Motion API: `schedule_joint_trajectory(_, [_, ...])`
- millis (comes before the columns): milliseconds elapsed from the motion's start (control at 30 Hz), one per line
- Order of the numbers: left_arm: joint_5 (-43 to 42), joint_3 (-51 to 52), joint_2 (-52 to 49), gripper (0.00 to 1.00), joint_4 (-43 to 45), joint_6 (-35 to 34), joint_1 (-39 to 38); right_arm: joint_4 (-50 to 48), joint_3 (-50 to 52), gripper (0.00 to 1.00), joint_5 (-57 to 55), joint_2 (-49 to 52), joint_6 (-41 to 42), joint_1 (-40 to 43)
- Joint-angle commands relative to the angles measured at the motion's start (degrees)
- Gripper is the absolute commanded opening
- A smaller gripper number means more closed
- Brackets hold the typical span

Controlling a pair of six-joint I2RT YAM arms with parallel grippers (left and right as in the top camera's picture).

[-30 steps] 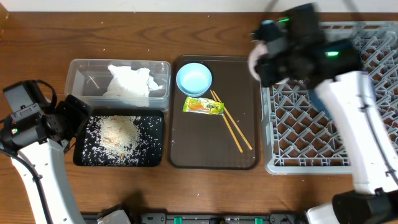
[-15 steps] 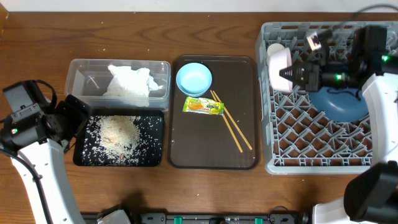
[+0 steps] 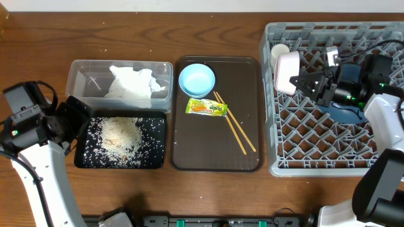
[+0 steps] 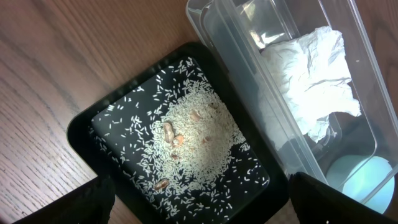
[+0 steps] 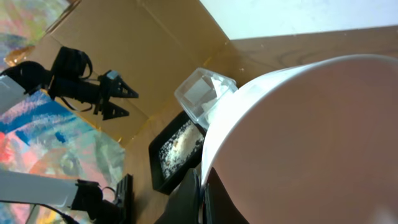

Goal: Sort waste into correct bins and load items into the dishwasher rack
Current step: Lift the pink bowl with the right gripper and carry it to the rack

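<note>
The tipped white bowl (image 3: pixel 287 70) goes down with my right gripper into the grey dishwasher rack (image 3: pixel 315 157) next, as the slots there beside the cream cup stand empty.
My right gripper (image 3: pixel 298 81) is shut on the rim of the white bowl (image 3: pixel 287 70), holding it tipped on edge over the left side of the grey dishwasher rack (image 3: pixel 315 157). The bowl (image 5: pixel 311 137) fills the right wrist view, its rim pinched in the gripper (image 5: pixel 204 194). A dark-blue plate (image 3: pixel 347 113) and a cream cup (image 3: pixel 279 49) sit in the rack. My left gripper (image 4: pixel 199 208) hangs open above the black tray (image 4: pixel 81 130) of rice (image 4: pixel 193 149). The napkin (image 3: pixel 132 82) lies in the clear tub (image 3: pixel 82 72).
The brown serving tray (image 3: pixel 189 157) in the middle carries a light-blue bowl (image 3: pixel 197 80), a yellow-green wrapper (image 3: pixel 206 108) and wooden chopsticks (image 3: pixel 237 129). The tub and black tray stand one behind the other left of it, and the rack is on its right.
My right arm has carried the white bowl from the tray's right edge into the rack's left side and lowered it. The left arm has not moved.
</note>
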State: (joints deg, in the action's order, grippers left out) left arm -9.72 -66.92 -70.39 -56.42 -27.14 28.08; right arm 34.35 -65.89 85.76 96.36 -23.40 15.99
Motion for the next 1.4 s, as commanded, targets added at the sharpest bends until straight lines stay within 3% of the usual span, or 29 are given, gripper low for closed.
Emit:
schedule_joint_trajectory(0, [0.33,-1.03,-0.02,0.92,-0.11,0.31,0.24,-2.23,1.40,0.01,3.58,-0.07,-0.90,0.33])
schedule_joint_trajectory(500, [0.33,-1.03,0.00,0.92,-0.11,0.31,0.24,-14.49,8.76,0.01,1.05,0.81,-0.92,0.33])
schedule_joint_trajectory(800, [0.33,-1.03,0.00,0.92,-0.11,0.31,0.26,-20.13,9.33,0.01,3.63,6.78,-0.74,0.33])
schedule_joint_trajectory(1367, [0.33,-1.03,-0.02,0.92,-0.09,0.31,0.24,-24.79,9.31,0.01,3.67,10.80,8.02,1.57])
